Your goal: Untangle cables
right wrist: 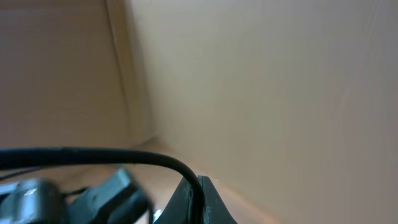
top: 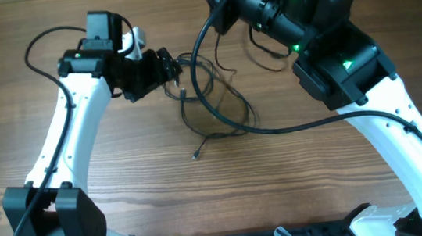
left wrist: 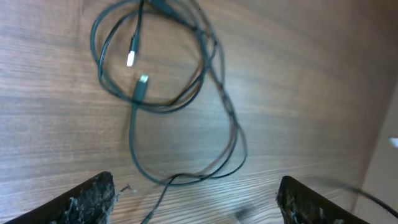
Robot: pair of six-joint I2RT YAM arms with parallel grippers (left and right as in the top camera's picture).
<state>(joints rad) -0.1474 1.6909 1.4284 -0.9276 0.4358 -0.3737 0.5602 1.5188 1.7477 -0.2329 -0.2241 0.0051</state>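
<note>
My right gripper carries the cable down and to its right in the overhead view next, onto bare tabletop, and releases it clear of the loops.
The cables (top: 210, 94) are thin black wires lying in loose overlapping loops at the middle of the wooden table, with one plug end (top: 196, 154) trailing toward the front. My left gripper (top: 174, 68) is at the left edge of the bundle. In the left wrist view the loops (left wrist: 202, 68) and a small plug (left wrist: 142, 84) lie ahead of its open fingers (left wrist: 196, 183), and one strand runs between the fingertips. My right gripper (top: 215, 11) is at the far edge, raised. In the right wrist view its fingers (right wrist: 199, 186) are shut on a black cable (right wrist: 93, 154).
A thicker black cord (top: 298, 127) sweeps from the right gripper area across the table to the right arm. Another cord (top: 35, 48) loops behind the left arm. A tan wall (right wrist: 280, 93) fills the right wrist view. The arm bases stand at the front edge.
</note>
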